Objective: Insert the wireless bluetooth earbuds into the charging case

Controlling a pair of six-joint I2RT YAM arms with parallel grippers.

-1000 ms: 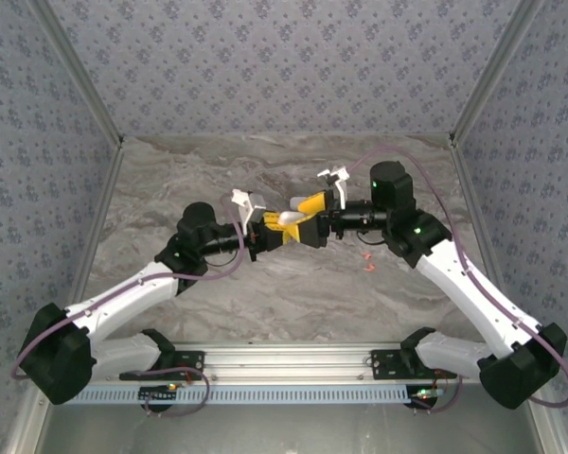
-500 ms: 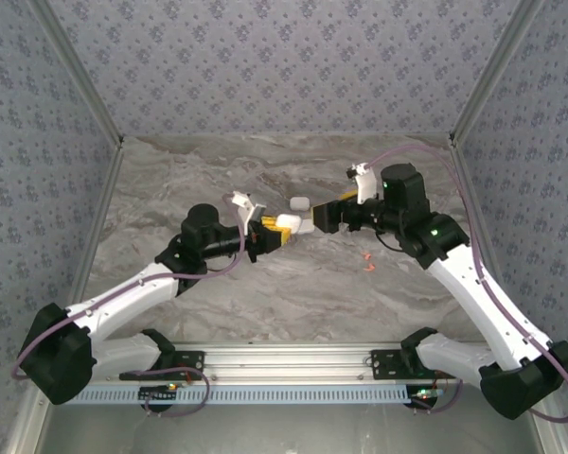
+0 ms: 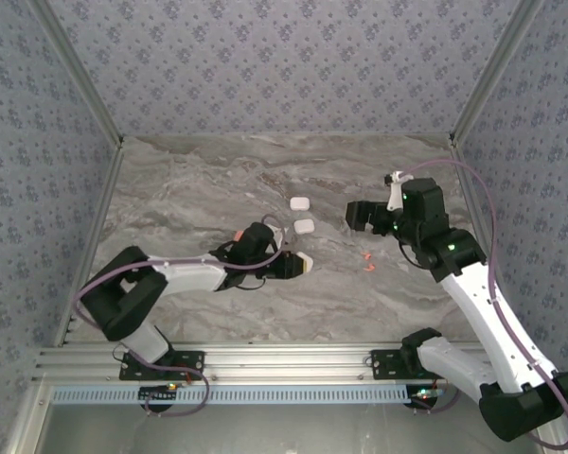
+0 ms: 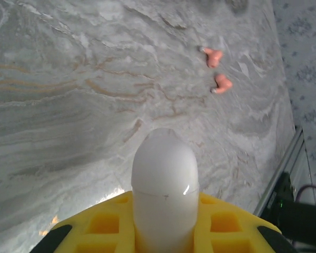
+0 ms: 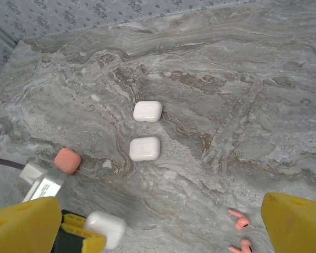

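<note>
My left gripper lowers and releases the white charging case (image 4: 165,184) onto the bare marble next, just below the fingers and clear of the earbuds.
My left gripper (image 3: 299,264) lies low over the table, shut on a white charging case (image 4: 165,184) with its lid closed; the case sticks out beyond the yellow fingers (image 4: 221,226). Two orange-red earbuds (image 4: 213,56) (image 4: 221,83) lie on the marble ahead of it. They also appear as earbuds (image 5: 238,220) between my right gripper's yellow fingertips (image 5: 297,224). My right gripper (image 3: 353,217) hangs open above the table with nothing in it, right of the held case (image 5: 105,228).
Two more white cases (image 5: 147,111) (image 5: 145,148) lie side by side mid-table. An orange case (image 5: 67,160) sits left of them, beside the left wrist. Wallpapered walls (image 3: 284,66) close in the marble table (image 3: 199,170) on three sides.
The left arm has dropped low and pulled toward the near edge with the white case. The right gripper has drawn back to the right, away from that case, staying open.
</note>
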